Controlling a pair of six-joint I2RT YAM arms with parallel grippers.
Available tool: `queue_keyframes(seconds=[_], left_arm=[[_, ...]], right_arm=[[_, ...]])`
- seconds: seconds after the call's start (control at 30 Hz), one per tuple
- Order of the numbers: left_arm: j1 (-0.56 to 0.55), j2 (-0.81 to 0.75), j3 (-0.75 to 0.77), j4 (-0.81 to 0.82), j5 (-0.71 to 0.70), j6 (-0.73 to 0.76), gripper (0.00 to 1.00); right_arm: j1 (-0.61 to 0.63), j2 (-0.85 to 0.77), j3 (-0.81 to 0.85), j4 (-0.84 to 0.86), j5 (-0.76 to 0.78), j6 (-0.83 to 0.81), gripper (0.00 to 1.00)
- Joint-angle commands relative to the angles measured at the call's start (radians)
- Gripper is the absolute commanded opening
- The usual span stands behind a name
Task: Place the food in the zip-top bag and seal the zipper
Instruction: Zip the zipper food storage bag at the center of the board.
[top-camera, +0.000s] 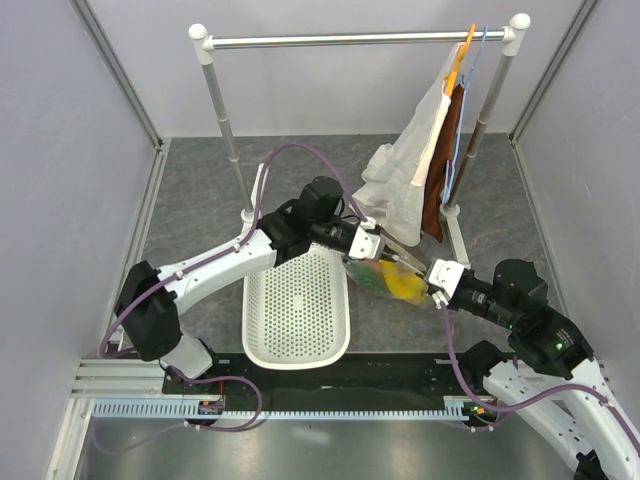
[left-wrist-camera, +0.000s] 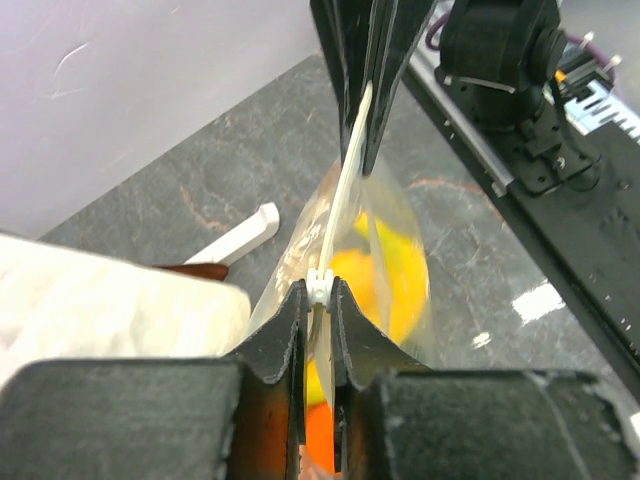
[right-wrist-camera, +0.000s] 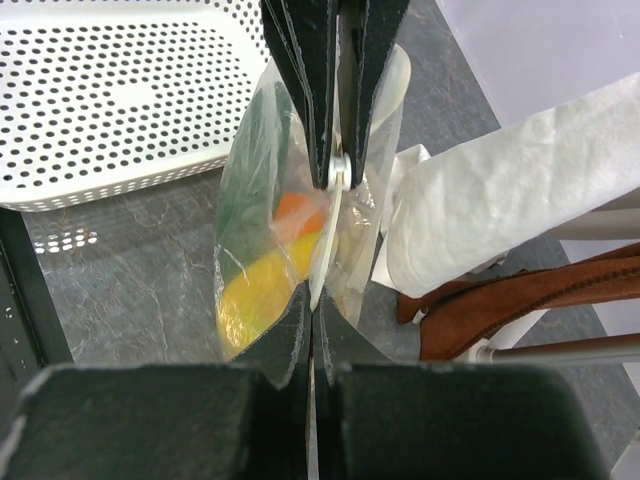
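Observation:
Next I will pull the slider in my left gripper left in the top view, toward the basket's far end (top-camera: 322, 258), and release it, since the bag (top-camera: 392, 281) extends past the gripper's fingers.
The zip-top bag (top-camera: 392, 281) hangs above the table, stretched between my two grippers, just right of the basket. Food shows through the clear plastic: something yellow (right-wrist-camera: 262, 290), something orange (right-wrist-camera: 295, 205) and something dark green (right-wrist-camera: 250, 170). The zipper (left-wrist-camera: 345, 190) runs as a pale strip from one gripper to the other. My left gripper (left-wrist-camera: 318, 285) is shut on the zipper, with a small white slider piece pinched between its fingertips. My right gripper (right-wrist-camera: 317, 300) is shut on the other end of the bag's top edge.
A white perforated basket (top-camera: 297, 305) lies left of the bag. Behind stands a clothes rack (top-camera: 360, 40) with a white cloth (top-camera: 410, 170) and a brown cloth (top-camera: 440, 195) hanging close to the bag. Grey walls enclose the table.

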Motion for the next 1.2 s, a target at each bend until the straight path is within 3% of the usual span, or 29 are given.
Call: queue_keyframes(seconds=[0.0,0.53,0.87,1.03,1.1,1.17], left_arm=[[0.074,-0.036,-0.015,-0.11,-0.074,0.109,0.09],[0.289,-0.09,-0.038,-0.288,-0.146,0.329,0.09],[0.415,-0.072,-0.027,-0.319,-0.151,0.392,0.1],[0.426,-0.061,-0.005,-0.336,-0.117,0.386,0.11],[0.423,-0.073,0.005,-0.339,-0.068,0.358,0.14],[0.415,-0.084,0.018,-0.339,-0.034,0.327,0.33]], right_arm=[[0.002,-0.034,0.033,0.025,-0.001,-0.005,0.0],[0.002,-0.073,0.05,-0.041,0.053,-0.011,0.0],[0.002,-0.085,0.065,-0.066,0.065,-0.017,0.0],[0.002,-0.082,0.072,-0.066,0.056,-0.02,0.0],[0.002,-0.077,0.076,-0.063,0.044,-0.018,0.0],[0.002,-0.06,0.082,-0.063,0.025,-0.015,0.0]])
